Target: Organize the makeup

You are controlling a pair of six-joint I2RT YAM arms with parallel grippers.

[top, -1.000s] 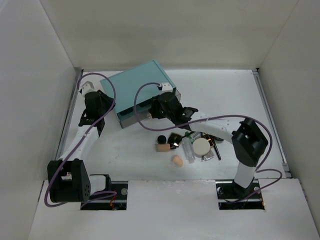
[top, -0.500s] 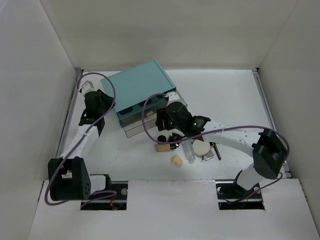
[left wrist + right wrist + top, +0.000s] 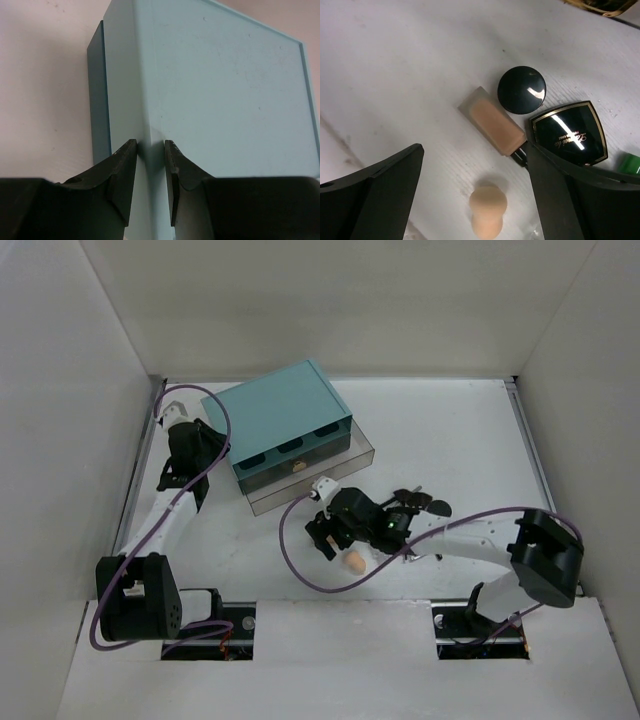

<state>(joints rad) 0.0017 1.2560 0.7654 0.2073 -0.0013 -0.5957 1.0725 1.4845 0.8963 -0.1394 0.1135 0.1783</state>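
Observation:
The tan tube's body [image 3: 495, 124] beside the round black compact [image 3: 521, 90] is within the open spread of my right gripper's fingers. So my right gripper will lower onto it and close its fingers.
The makeup lies on the white table in front of the teal box [image 3: 280, 420]. In the right wrist view I see a peach sponge [image 3: 488, 212], a tan tube [image 3: 492, 120], a round black compact [image 3: 521, 90] and a square black compact [image 3: 569, 132]. My right gripper [image 3: 472, 155] hangs open above them, with the sponge between its fingers and untouched. From above, the right gripper [image 3: 330, 532] sits just behind the sponge [image 3: 352, 561], and the arm hides most other pieces. My left gripper [image 3: 151, 150] is shut narrowly on the box's left corner [image 3: 212, 452].
The box's lower clear drawer [image 3: 310, 478] stands pulled out toward me. White walls enclose the table on the left, back and right. A green item [image 3: 631, 162] peeks in at the right edge of the right wrist view.
My right gripper left the drawer front, swung toward me over the makeup and opened wide. The lower drawer now stands pulled out. The left arm has not moved.

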